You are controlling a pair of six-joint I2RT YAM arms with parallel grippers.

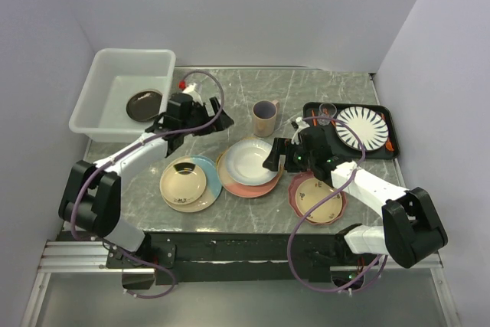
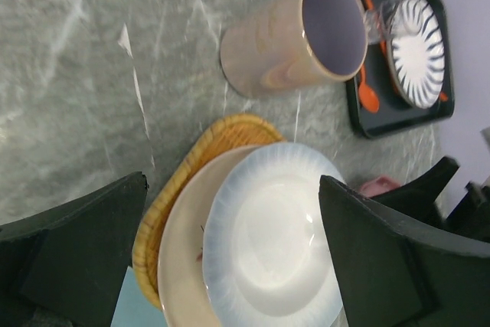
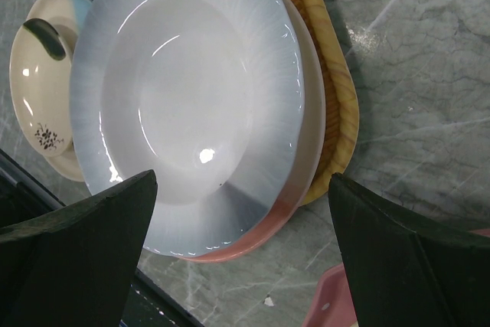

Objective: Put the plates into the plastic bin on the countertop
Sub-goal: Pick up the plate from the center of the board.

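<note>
My left gripper moves down and back toward the stack next and closes on the white plate's bin-side rim (image 1: 230,154) (image 2: 217,243), below the fingers and nearer my base.
The translucent plastic bin (image 1: 99,89) stands at the back left with a glossy black plate (image 1: 144,105) inside. A white plate (image 1: 249,160) tops a stack on a pink plate (image 3: 260,227) and a yellow-brown one (image 3: 331,89) at the centre of the countertop (image 1: 230,89). My left gripper (image 1: 208,122) is open and empty, between the bin and this stack; in its wrist view the white plate (image 2: 272,243) lies below the jaws (image 2: 233,258). My right gripper (image 1: 277,157) is open and empty over the stack's right edge (image 3: 241,258). A cream floral plate (image 1: 186,180) rests on a cream-and-light-blue one. A pink scalloped plate (image 1: 316,195) lies front right.
A beige mug (image 1: 265,118) stands behind the stack. A flat black tray (image 1: 383,143) at the right holds a black-striped white plate (image 1: 362,128), a glass and orange utensils. Walls close in on the left, back and right.
</note>
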